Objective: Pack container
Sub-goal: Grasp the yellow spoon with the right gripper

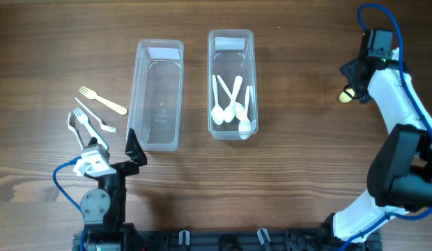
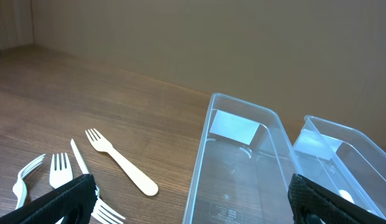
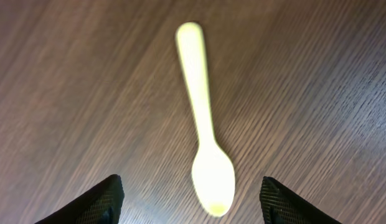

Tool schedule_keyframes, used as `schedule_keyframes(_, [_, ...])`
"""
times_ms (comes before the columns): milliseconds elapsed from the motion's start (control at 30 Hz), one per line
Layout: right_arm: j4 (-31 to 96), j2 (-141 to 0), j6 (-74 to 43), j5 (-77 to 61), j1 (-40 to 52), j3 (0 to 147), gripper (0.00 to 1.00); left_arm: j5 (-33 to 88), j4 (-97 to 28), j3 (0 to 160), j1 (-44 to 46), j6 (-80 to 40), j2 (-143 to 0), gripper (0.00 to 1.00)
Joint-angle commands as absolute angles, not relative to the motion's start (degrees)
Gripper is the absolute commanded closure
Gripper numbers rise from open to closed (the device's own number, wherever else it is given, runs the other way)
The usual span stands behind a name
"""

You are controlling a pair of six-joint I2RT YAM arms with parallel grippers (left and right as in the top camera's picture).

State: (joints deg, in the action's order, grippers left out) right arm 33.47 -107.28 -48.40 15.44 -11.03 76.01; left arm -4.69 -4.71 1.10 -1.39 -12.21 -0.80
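My right gripper should go down onto the pale yellow spoon's handle near the bowl point(image 3: 205, 132), because the spoon is below it, lengthwise between its open fingers.
Two clear containers stand side by side. The left container point(image 1: 159, 94) is empty; its rim shows in the left wrist view point(image 2: 202, 155). The right container point(image 1: 232, 82) holds several white spoons point(image 1: 230, 104). A cream fork point(image 1: 102, 101) and white forks point(image 1: 87, 125) lie on the table left of the containers. A pale yellow spoon point(image 1: 348, 95) lies on the table at the far right. My right gripper point(image 3: 192, 202) is open just above this spoon point(image 3: 205, 130), a finger on either side of its bowl. My left gripper point(image 2: 193, 205) is open and empty, near the left container's front end.
The wooden table point(image 1: 299, 160) carries everything. In the left wrist view the cream fork point(image 2: 121, 162) and the white forks point(image 2: 56, 171) lie left of the empty container, and the second container point(image 2: 348, 155) is at the right edge.
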Motion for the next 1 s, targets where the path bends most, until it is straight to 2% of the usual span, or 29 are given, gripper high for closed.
schedule_keyframes(0, [32.34,-110.48,-48.95,15.07,-13.28,76.47,0.3,-5.04,-4.64,0.82,-1.02,-11.09,-0.38,0.0])
schedule_keyframes(500, [26.26,-119.66,-44.99,11.9,-14.55,76.47,0.32,-5.04,-4.64,0.82,-1.02,-11.09,-0.38,0.0])
schedule_keyframes(600, [26.83,-119.72,-44.62,11.9,-14.63,76.47,0.5,-5.04,-4.67,0.82,-1.02,-11.09,-0.38,0.0])
schedule_keyframes(733, [28.29,-119.72,-44.53,11.92,-14.63,76.47,0.57,-5.04,-4.67,0.82,-1.02,-11.09,-0.38,0.0])
schedule_keyframes(767, [28.99,-119.72,-44.53,11.92,-14.66,76.47,0.7,-5.04,-4.67,0.82,-1.02,-11.11,-0.38,0.0])
schedule_keyframes(833, [29.56,-119.72,-44.51,11.92,-14.66,76.47,0.83,-5.04,-4.64,0.82,-1.02,-11.09,-0.38,0.0])
schedule_keyframes(967, [30.83,-119.7,-43.27,11.92,-14.63,76.47,0.96,-5.04,-4.64,0.82,-1.02,-11.09,-0.38,0.0])
